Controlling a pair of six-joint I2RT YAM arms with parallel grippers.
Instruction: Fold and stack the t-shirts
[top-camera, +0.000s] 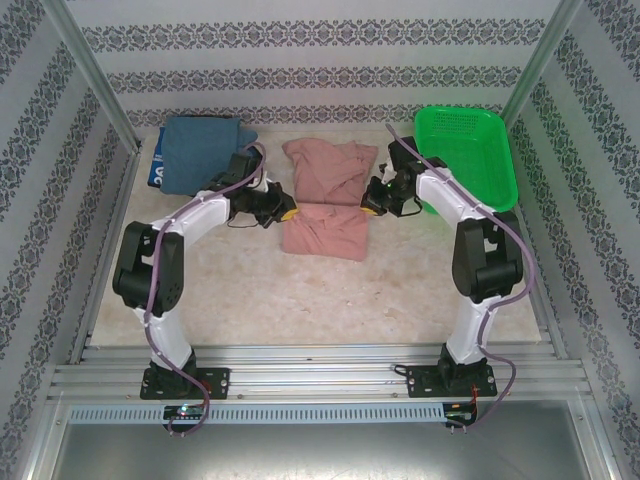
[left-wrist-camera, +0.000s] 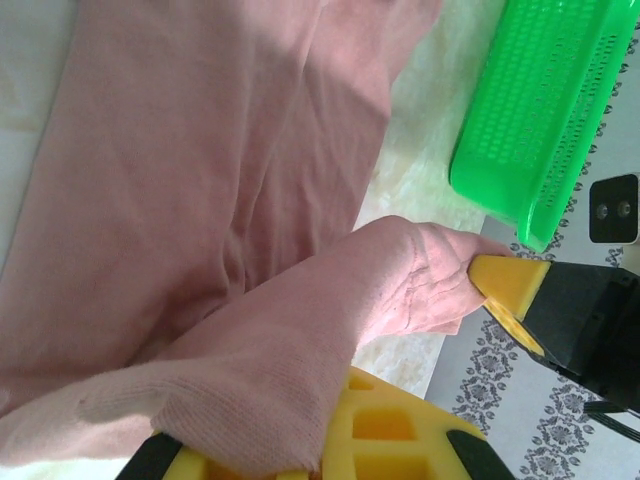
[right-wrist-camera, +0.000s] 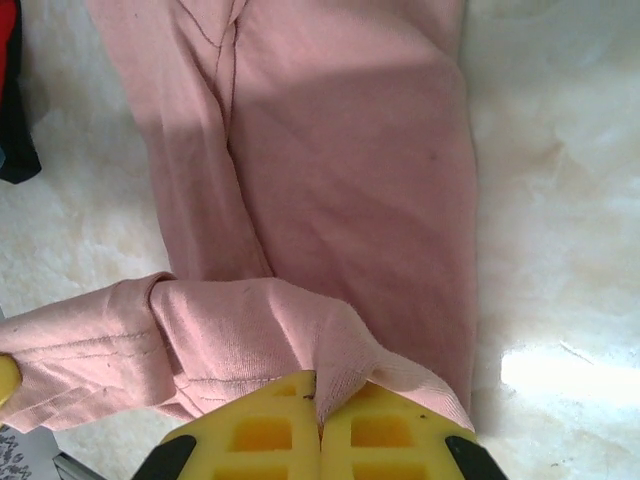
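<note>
The left gripper will next carry the still raised fold outward and down onto the flat pink cloth (top-camera: 306, 196) and let it go there, because the cloth lies below and just outward.
The dusty-pink t-shirt (top-camera: 325, 200) lies in the middle of the table, partly folded, with its plain side up and no print showing. My left gripper (top-camera: 285, 212) is at the shirt's left edge and is shut on a fold of the pink cloth (left-wrist-camera: 260, 390). My right gripper (top-camera: 372, 205) is at the right edge, its yellow fingers (right-wrist-camera: 380, 430) pinched shut on a ridge of the same shirt (right-wrist-camera: 330, 200). A raised band of cloth stretches between the two grippers. A folded blue-grey shirt (top-camera: 200, 150) rests at the back left. A bit of red and dark cloth (right-wrist-camera: 10, 90) shows beyond the pink shirt.
The green mesh basket (top-camera: 465, 155) stands at the back right, close behind my right arm, and appears again as the basket (left-wrist-camera: 540, 110). Patterned walls close in the table on three sides. Bare tabletop (top-camera: 330, 300) lies in front of the shirt.
</note>
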